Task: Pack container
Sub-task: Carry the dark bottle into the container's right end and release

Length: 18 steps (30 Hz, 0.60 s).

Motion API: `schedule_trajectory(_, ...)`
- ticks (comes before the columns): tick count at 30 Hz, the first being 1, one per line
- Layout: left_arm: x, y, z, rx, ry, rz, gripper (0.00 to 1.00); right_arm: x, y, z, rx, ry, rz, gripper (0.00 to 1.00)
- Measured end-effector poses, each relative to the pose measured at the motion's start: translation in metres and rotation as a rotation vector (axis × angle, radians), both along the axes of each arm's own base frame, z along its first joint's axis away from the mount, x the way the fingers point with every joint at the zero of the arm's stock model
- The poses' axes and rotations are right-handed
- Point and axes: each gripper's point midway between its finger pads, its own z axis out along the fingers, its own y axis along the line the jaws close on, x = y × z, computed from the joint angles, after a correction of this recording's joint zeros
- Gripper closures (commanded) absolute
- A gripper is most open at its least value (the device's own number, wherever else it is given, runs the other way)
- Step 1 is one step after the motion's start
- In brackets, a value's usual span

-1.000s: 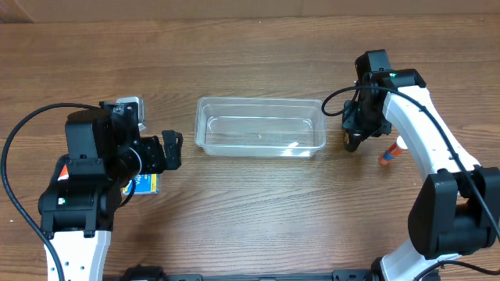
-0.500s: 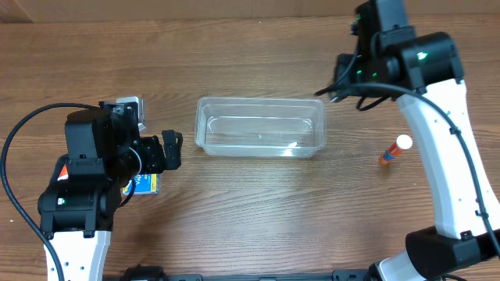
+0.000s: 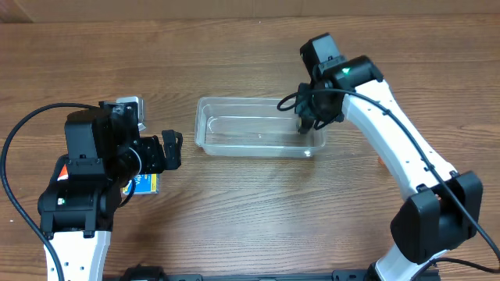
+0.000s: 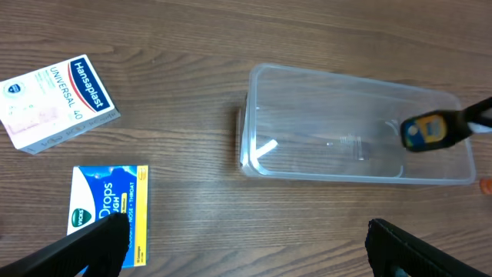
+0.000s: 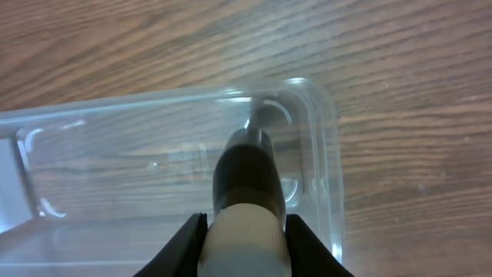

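The dark tube should next go down into the tub's end by the orange bit (image 3: 304,138) (image 5: 274,151) with the robot's right gripper.
The container (image 3: 258,100) is a clear shallow plastic tub at the table's middle; it also shows in the left wrist view (image 4: 346,77) and the right wrist view (image 5: 330,154). My right gripper (image 3: 306,125) is shut on a dark tube with a pale cap (image 5: 242,177) and holds it over the tub's right end, tip pointing down inside. The tube's blue and yellow label (image 4: 423,131) shows in the left wrist view. My left gripper (image 3: 170,150) is open and empty, left of the tub, above the bare table (image 4: 246,238).
A white Hansaplast box (image 4: 58,100) lies at the far left (image 3: 133,109). A blue and yellow Vicks drops box (image 4: 108,204) lies by the left arm (image 3: 144,185). A small orange bit (image 4: 486,183) shows right of the tub.
My right arm has swung from the table right of the tub, up and leftward, and now holds the dark tube over the tub's right end. The left arm has not moved.
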Motion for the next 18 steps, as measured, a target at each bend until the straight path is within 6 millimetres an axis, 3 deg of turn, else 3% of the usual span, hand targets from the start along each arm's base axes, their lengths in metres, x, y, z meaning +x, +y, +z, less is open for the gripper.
schedule_trajectory(4,0.0,0.0,0.0,0.0,0.0,0.0,0.0,0.003,-0.002,-0.018,-0.012,-0.015,-0.003,0.96)
schedule_trajectory(18,0.0,0.0,0.0,0.0,0.0,0.0,0.0,0.011,-0.007,-0.038,-0.066,-0.002,-0.016,0.96)
